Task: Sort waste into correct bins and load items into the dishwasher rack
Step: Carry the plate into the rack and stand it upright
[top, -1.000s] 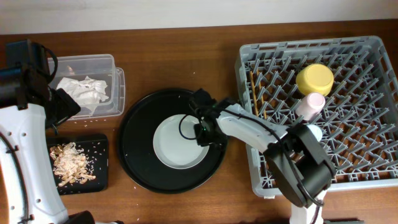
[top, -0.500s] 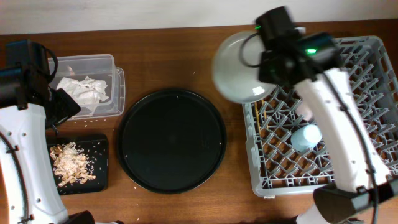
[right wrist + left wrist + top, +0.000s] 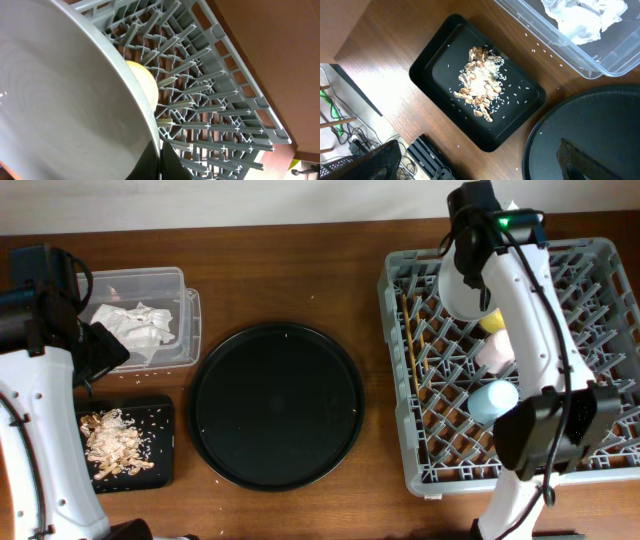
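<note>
Free pegs of the rack lie beside the chopsticks, so the robot's right gripper needs to bring the plate [image 3: 458,288] down and to its left in the overhead view next and release it there.
My right gripper [image 3: 472,252] [image 3: 160,162] is shut on the rim of the pale grey plate [image 3: 458,288] [image 3: 65,100]. It holds the plate on edge over the far part of the dishwasher rack [image 3: 570,430] [image 3: 225,115]. The yellow bowl [image 3: 494,321] [image 3: 146,82] sits behind the plate. The pink cup [image 3: 494,351], light-blue cup [image 3: 493,400] and chopsticks [image 3: 407,345] lie in the rack. Paper wrappers [image 3: 135,325] [image 3: 582,20] fill the clear tub [image 3: 160,280] [image 3: 610,70]. Food scraps [image 3: 112,442] [image 3: 480,85] lie in the shallow black tray [image 3: 160,420] [image 3: 440,60]. My left gripper [image 3: 100,350] [image 3: 475,165] is open and empty beside it.
The large round black tray [image 3: 277,405] [image 3: 600,130] sits mid-table with nothing on it but a few crumbs. A few rice grains lie scattered on the wood near the shallow tray. Cables and a dark box hang off the table's left edge in the left wrist view.
The right gripper lifted the plate off the round black tray, carried it right and tilted it on edge over the far part of the rack. The left arm has not moved.
</note>
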